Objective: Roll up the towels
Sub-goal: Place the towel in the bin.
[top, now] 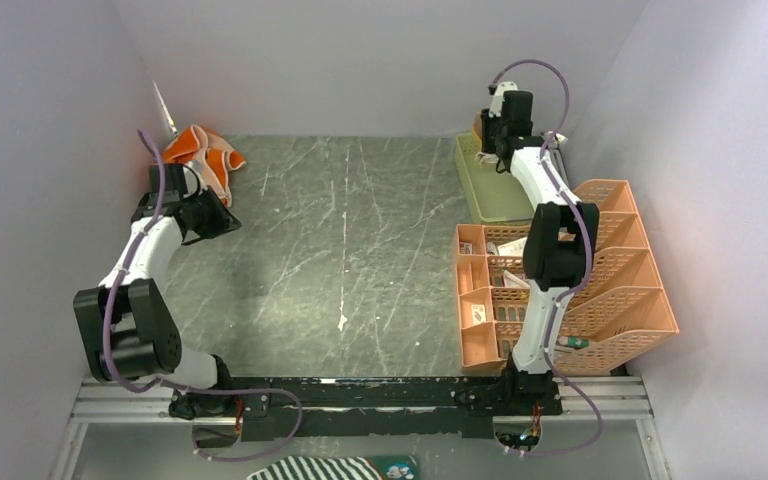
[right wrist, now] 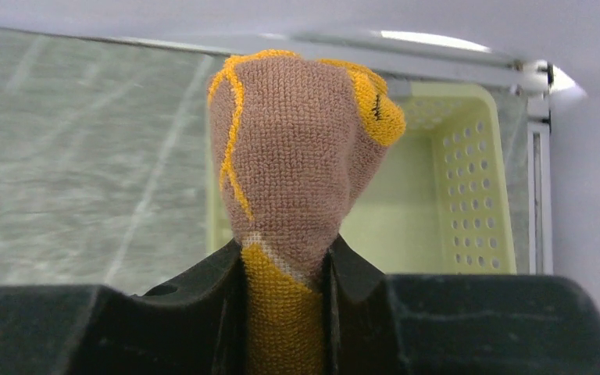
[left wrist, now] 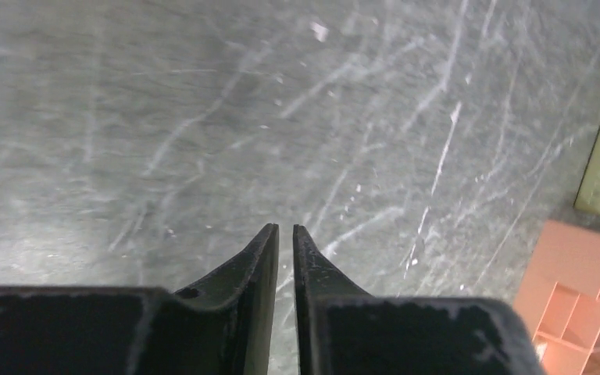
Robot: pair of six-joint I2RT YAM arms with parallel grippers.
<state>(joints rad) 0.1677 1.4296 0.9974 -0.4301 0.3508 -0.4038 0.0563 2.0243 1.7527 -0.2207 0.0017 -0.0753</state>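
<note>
To get the bunched mustard-yellow towel into the tray's empty far end [top: 491, 168] [right wrist: 384, 181], my right gripper should lower it inside the pale green rim first, then open.
The orange towel [top: 200, 155] lies crumpled in the back left corner, against the wall. My left gripper [top: 222, 218] hovers just in front of it, apart from it. In the left wrist view this gripper [left wrist: 285, 228] has only a thin slit between its fingers, holds nothing, and sees mostly bare table, with the tray and the orange organiser at the right edge. My right gripper [top: 488, 128] is at the back right, above the far end of the pale green tray [top: 480, 195]. In the right wrist view it [right wrist: 285, 254] is shut on the bunched brown towel with mustard-yellow edging [right wrist: 297, 141], which bulges out past the fingertips over the tray [right wrist: 469, 156].
An orange plastic organiser [top: 600, 290] with several compartments stands at the right, beside the right arm. A black-and-white striped cloth [top: 330, 468] lies below the table's near rail. Walls close in the table on the left, back and right.
</note>
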